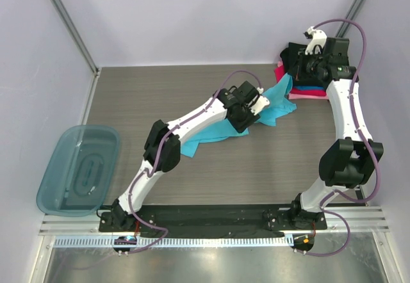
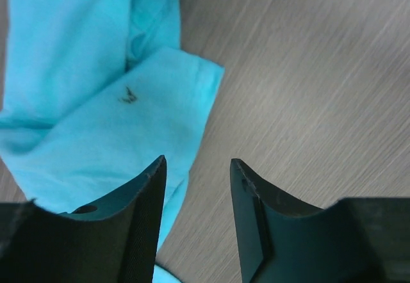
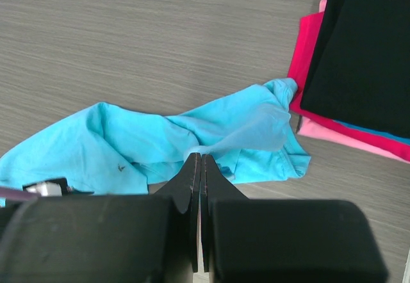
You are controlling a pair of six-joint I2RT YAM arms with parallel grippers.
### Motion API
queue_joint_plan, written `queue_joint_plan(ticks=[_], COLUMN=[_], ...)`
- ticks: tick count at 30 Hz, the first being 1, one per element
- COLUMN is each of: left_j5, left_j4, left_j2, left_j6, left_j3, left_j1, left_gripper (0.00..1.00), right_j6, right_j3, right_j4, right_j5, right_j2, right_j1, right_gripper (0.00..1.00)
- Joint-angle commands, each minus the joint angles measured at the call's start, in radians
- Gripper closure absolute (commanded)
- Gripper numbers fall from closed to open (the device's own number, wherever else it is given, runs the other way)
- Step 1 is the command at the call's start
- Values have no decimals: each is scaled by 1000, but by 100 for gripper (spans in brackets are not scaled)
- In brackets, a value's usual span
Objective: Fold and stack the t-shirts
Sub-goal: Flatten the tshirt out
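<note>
I will next lower and shift my left gripper toward the turquoise t-shirt fold's pointed corner point(image 1: 246, 132) point(image 2: 210, 73), fingers astride it, as it sticks out onto bare table just beyond the open fingers.
A bright turquoise t-shirt point(image 1: 277, 105) lies crumpled and stretched out on the table, running from the middle toward the back right. My left gripper point(image 1: 261, 107) hovers open over it. In the left wrist view the shirt point(image 2: 96, 104) lies under the left finger, and bare table shows between the fingers of the gripper point(image 2: 195, 161). My right gripper point(image 3: 201, 156) is shut on a raised fold of the turquoise shirt point(image 3: 128, 142), close to the stack. The stack point(image 1: 306, 92) holds folded shirts: black point(image 3: 365, 52) on top, then magenta point(image 3: 309, 46), a blue edge and pink point(image 3: 333, 136).
A translucent blue-grey plastic bin point(image 1: 80, 168) sits at the left edge of the table. Walls close in the back and both sides. The arm bases stand on a rail point(image 1: 211, 219) along the near edge.
</note>
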Motion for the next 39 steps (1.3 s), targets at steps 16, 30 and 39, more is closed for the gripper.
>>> queue_joint_plan(ticks=[16,30,39], left_j5=[-33,-11,4], left_j4=[106,117,116], left_j2=[228,302,344], left_j6=[-27,-30,-25], left_j3=[192,206,235], left_j1=[-33,-25,19], left_gripper=[51,56,99], right_j6=[-19,-22,-25], right_j3=[-61,-93,-119], right_j4=[16,15,13], right_j5=[5,10,17], right_j2=[-71,-82,-103], right_j1=[-30,-41,-44], right_gripper=[99,99,99])
